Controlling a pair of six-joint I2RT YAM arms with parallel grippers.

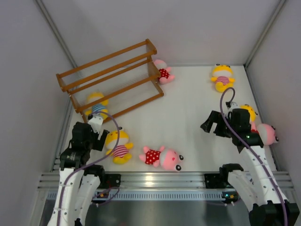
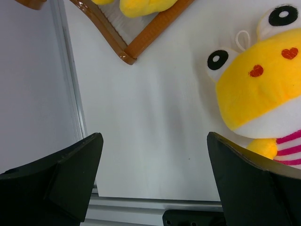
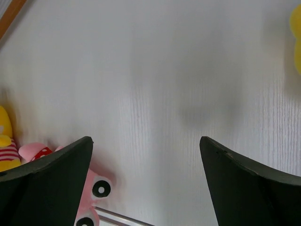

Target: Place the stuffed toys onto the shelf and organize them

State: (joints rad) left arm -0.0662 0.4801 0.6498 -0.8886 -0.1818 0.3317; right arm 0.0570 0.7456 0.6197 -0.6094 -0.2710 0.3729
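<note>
The right gripper lowers outward to the pink toy by the shelf's end next, onto the toy's leg, which lies toward the open table.
The wooden shelf [image 1: 113, 77] stands at the back left. A yellow toy in blue stripes [image 1: 97, 106] lies on its low tier. A yellow toy in pink stripes [image 1: 119, 146] lies just right of my left gripper [image 1: 96, 137], which is open and empty; in the left wrist view the toy [image 2: 254, 89] touches nothing between the fingers [image 2: 155, 155]. A pink toy in a red dress [image 1: 162, 157] lies front middle. My right gripper [image 1: 211, 125] is open and empty over bare table [image 3: 146, 155], with that pink toy [image 3: 96, 186] by its left finger.
Another pink toy [image 1: 162, 70] lies by the shelf's right end. A yellow toy [image 1: 222, 76] lies back right. A yellow toy [image 1: 249, 112] and a pink one [image 1: 268, 134] lie beside the right arm. White walls enclose the table; a metal rail [image 1: 160, 179] runs along the front.
</note>
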